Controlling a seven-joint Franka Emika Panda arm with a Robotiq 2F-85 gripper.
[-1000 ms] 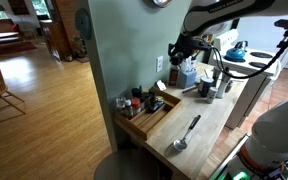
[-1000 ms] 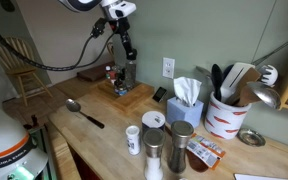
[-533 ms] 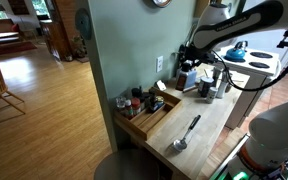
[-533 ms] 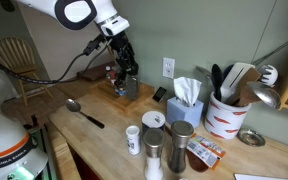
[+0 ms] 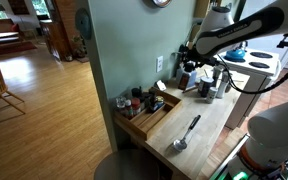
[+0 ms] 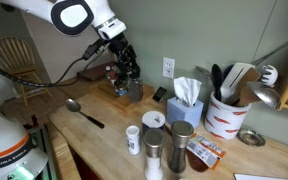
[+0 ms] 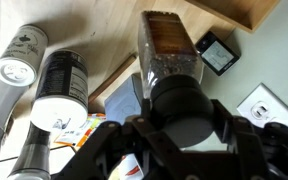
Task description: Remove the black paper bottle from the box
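Note:
I need to lower the bottle next onto the bare counter (image 6: 147, 108) beside the small black object, which is below my gripper, and release the cap there.
My gripper (image 7: 179, 125) is shut on the black pepper bottle (image 7: 172, 62), its fingers on both sides of the black cap. The bottle has a clear body with dark contents. In both exterior views the gripper (image 5: 188, 62) (image 6: 130, 72) hangs with the bottle over the counter by the wall. The light wood box (image 5: 146, 120) lies along the counter's end with several small bottles (image 5: 134, 100) at its wall end. It also shows in an exterior view (image 6: 124, 93) and as a corner in the wrist view (image 7: 254, 12).
A large spoon (image 5: 187, 132) (image 6: 84, 112) lies on the counter. A tissue box (image 6: 187, 100), a crock of utensils (image 6: 227, 110) and several shakers (image 6: 154, 140) (image 7: 59, 85) stand nearby. A wall outlet (image 6: 168, 67) and a small black object (image 7: 217, 52) are near the gripper.
The arm has swung and lowered a little, carrying the bottle along the wall away from the box. Little movement in the last half second.

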